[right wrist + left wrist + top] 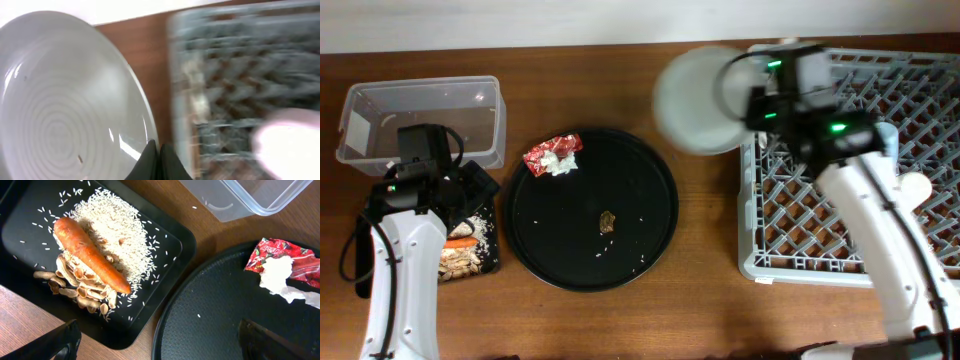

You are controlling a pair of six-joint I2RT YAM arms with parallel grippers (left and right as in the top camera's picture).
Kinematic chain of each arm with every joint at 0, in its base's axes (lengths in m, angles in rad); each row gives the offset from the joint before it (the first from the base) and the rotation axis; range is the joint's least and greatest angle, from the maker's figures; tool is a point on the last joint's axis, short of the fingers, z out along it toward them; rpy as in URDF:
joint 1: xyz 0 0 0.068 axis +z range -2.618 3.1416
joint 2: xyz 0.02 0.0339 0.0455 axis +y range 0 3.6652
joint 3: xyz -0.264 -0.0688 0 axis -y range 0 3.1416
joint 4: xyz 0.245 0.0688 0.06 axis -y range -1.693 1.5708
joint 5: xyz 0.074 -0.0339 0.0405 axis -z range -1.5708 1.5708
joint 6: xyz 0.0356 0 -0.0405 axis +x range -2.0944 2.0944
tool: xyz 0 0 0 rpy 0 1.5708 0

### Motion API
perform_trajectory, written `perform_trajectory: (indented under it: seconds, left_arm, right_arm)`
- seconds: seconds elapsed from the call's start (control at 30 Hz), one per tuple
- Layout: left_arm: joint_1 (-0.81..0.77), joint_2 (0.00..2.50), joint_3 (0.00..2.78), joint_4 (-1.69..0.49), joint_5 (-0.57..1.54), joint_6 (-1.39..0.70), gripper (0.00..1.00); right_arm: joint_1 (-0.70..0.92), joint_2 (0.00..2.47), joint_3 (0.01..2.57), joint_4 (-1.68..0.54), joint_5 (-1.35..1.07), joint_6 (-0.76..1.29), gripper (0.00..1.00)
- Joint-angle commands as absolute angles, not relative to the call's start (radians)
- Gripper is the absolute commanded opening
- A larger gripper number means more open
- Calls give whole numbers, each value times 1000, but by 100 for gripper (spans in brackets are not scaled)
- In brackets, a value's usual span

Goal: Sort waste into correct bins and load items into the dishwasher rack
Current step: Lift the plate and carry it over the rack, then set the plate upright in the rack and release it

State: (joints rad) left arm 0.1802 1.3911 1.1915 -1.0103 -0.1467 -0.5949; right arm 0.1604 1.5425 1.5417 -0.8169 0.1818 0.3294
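The rack's far wires are below my right gripper, to the right in the overhead view, so it will move across and down next and release the plate (695, 100) among them.
My right gripper (752, 100) is shut on the rim of the pale grey plate (695, 100) and holds it tilted in the air at the left edge of the dishwasher rack (752, 262). The right wrist view shows the jaws (159, 155) pinching the plate (60, 110), with the rack (240, 60) blurred. My left gripper (160, 347) is open and empty above the gap between the flat black tray (30, 210) and the round tray. The flat tray holds the carrot (87, 255), rice (120, 230) and beige scraps (80, 292). The red-and-white wrapper (552, 155) and a small brown lump (607, 221) lie on the round tray.
The large round black tray (640, 200) sits mid-table with a few rice grains. The clear tub (420, 120) stands at the back left. A pinkish-white bowl (290, 135) lies in the rack, blurred. My left arm covers part of the flat tray in the overhead view.
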Motion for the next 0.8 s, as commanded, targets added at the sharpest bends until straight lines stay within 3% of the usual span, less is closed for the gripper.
perform_trajectory:
  seconds: [0.0, 0.23, 0.4, 0.77]
  left_arm:
    - [184, 1374, 1211, -1012, -147, -590, 99]
    - [184, 1374, 1211, -1011, -147, -590, 99]
    - [184, 1374, 1211, -1012, -147, -590, 99]
    - [184, 1374, 1211, -1011, -147, -590, 99]
  right_arm:
    - [26, 1544, 1549, -827, 260, 318, 4]
    - [-115, 1556, 1549, -686, 308, 93, 4]
    - [-117, 1602, 1549, -647, 547, -49, 4]
    - [-57, 1751, 1549, -601, 709, -125, 4]
